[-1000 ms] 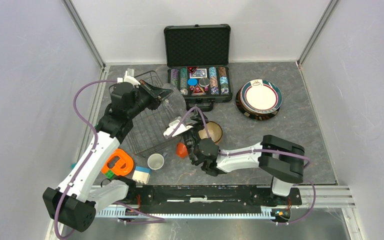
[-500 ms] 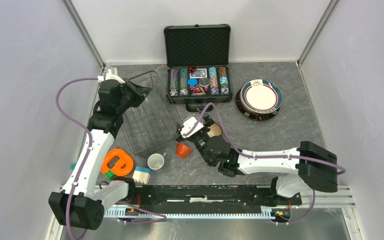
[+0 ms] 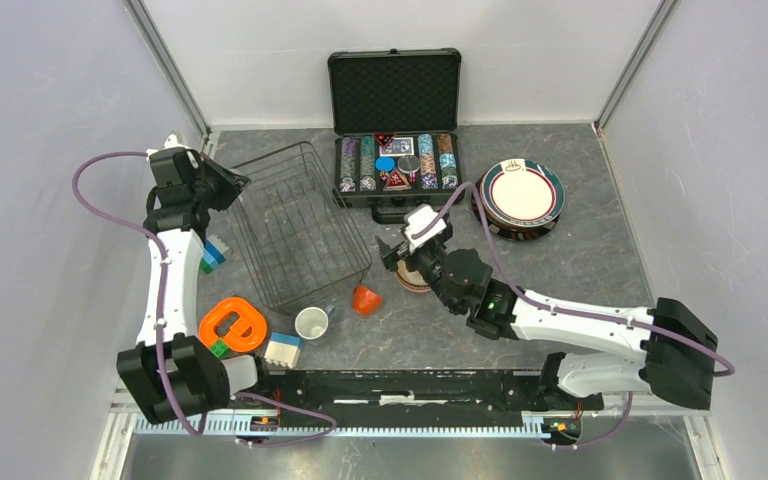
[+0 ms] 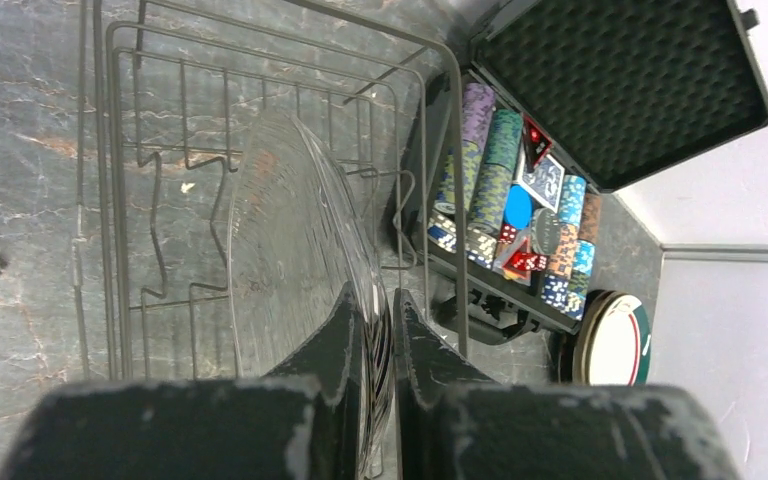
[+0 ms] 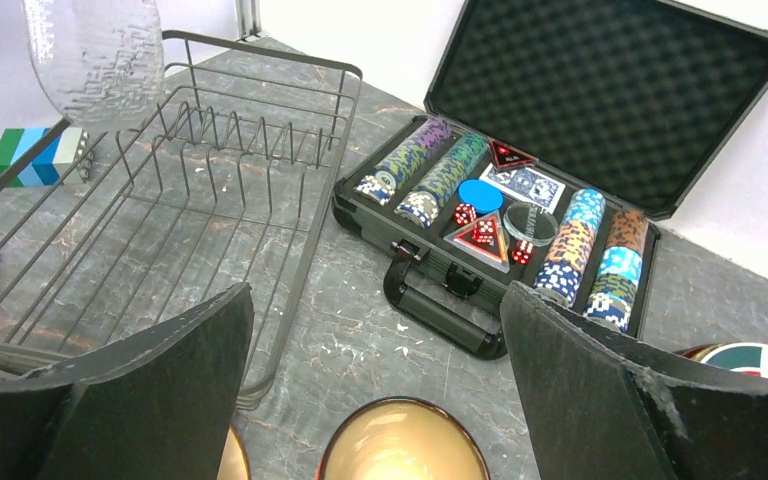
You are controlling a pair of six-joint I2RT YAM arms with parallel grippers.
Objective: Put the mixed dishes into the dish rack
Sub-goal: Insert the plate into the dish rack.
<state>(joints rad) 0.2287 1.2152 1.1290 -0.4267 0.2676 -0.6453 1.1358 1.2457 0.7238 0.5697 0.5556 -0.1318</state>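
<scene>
My left gripper lowers the clear glass plate next until the plate's rim sits between the rack's bent wires, and then it opens.
My left gripper [image 3: 232, 184] is shut on a clear glass plate [image 4: 295, 240] and holds it on edge over the left end of the black wire dish rack [image 3: 305, 240]. The plate also shows in the right wrist view [image 5: 95, 55], above the rack [image 5: 260, 140]. My right gripper [image 3: 405, 255] is open and empty, above the tan bowl [image 3: 418, 278], which sits between its jaws in the right wrist view [image 5: 405, 445]. A stack of plates [image 3: 520, 195] stands at the back right. An orange cup [image 3: 365, 298] and a white cup [image 3: 312, 322] lie in front of the rack.
The open poker chip case [image 3: 395, 150] stands behind the rack and bowl. An orange ring toy [image 3: 232, 325] and a white-and-blue block [image 3: 282, 348] lie near the front left. A teal-and-blue block [image 3: 210, 255] lies left of the rack.
My left arm has swung left with the clear plate, from over the rack's middle to its left end. My right arm has reached back and right, from beside the orange cup to above the bowl.
</scene>
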